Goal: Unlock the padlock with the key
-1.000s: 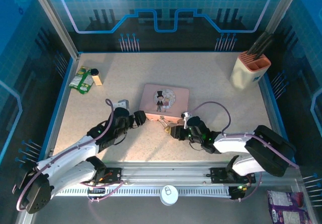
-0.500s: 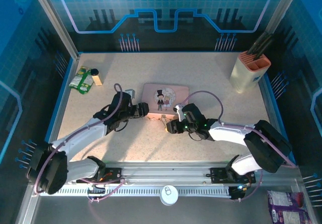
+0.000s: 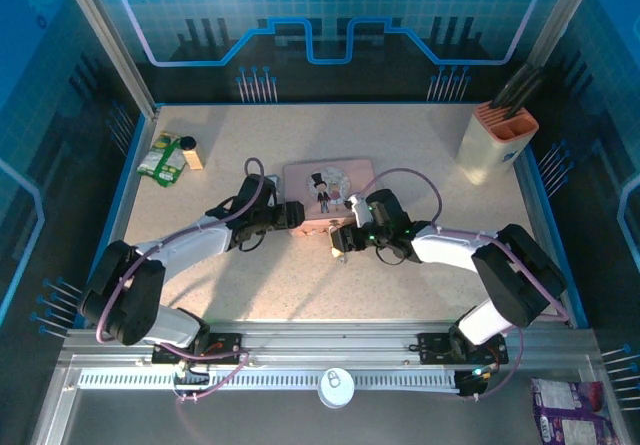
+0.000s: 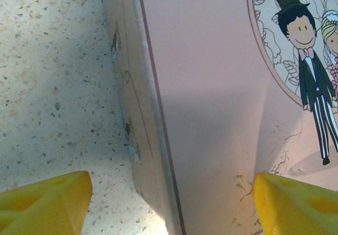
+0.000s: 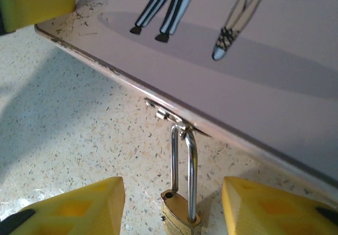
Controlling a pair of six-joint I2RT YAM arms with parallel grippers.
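Observation:
I should lower my right gripper next and ease it back onto the padlock's brass body (image 5: 180, 215) to close there, because that body is below the gripper's open yellow fingers.
The pink tin (image 3: 327, 190) lies mid-table. From the hasp on its front edge hangs the padlock (image 5: 179, 216), a small brass body lying on the table. Its silvery shackle (image 5: 191, 161) is hooked through the hasp, and the short leg's end stands just above the bare hole in the body. My right gripper (image 5: 174, 208) is open, its yellow fingers (image 5: 74, 208) either side of the padlock and not touching it. My left gripper (image 4: 171, 200) is open and straddles the tin's (image 4: 211, 87) left edge, one finger over the lid and one over the table. The key is out of view.
A beige knife block (image 3: 497, 137) stands at the back right. Green packets (image 3: 162, 158) and a small bottle (image 3: 189, 151) lie at the back left. Blue walls ring the table. A white round disc (image 3: 336, 386) sits on the front rail.
Both arms have reached further toward the tin. The left gripper came up to its left edge, the right gripper to its front edge by the padlock. The right jaws stand wider.

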